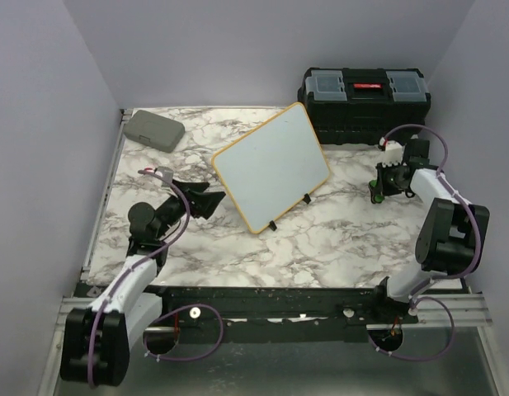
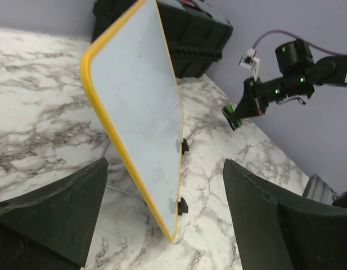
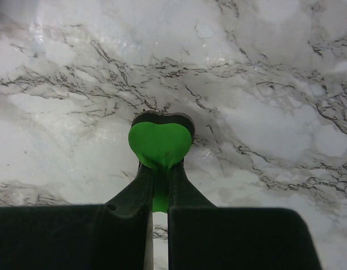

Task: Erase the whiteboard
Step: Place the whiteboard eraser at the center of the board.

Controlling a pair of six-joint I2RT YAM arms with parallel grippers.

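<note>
The green eraser needs to go onto the marble (image 1: 373, 197) beside the whiteboard. My right gripper should move down to the marble first and then let go of the eraser.
The whiteboard (image 1: 270, 169), white with a yellow frame and two black feet, stands tilted near the middle of the marble table, and its face looks blank. In the left wrist view the whiteboard (image 2: 136, 95) is seen at a slant, its lower corner between my fingers without touching them. My left gripper (image 1: 206, 199) is open at the board's left edge. My right gripper (image 1: 378, 190) hangs to the right of the board, apart from it, shut on a green bone-shaped eraser (image 3: 160, 142) down at the table. The eraser (image 2: 233, 115) also shows from the left wrist.
A black toolbox (image 1: 365, 99) with clear lid compartments stands at the back right, just behind the board. A flat grey case (image 1: 153, 128) lies at the back left corner. Purple walls enclose the marble table (image 1: 320, 239) on three sides.
</note>
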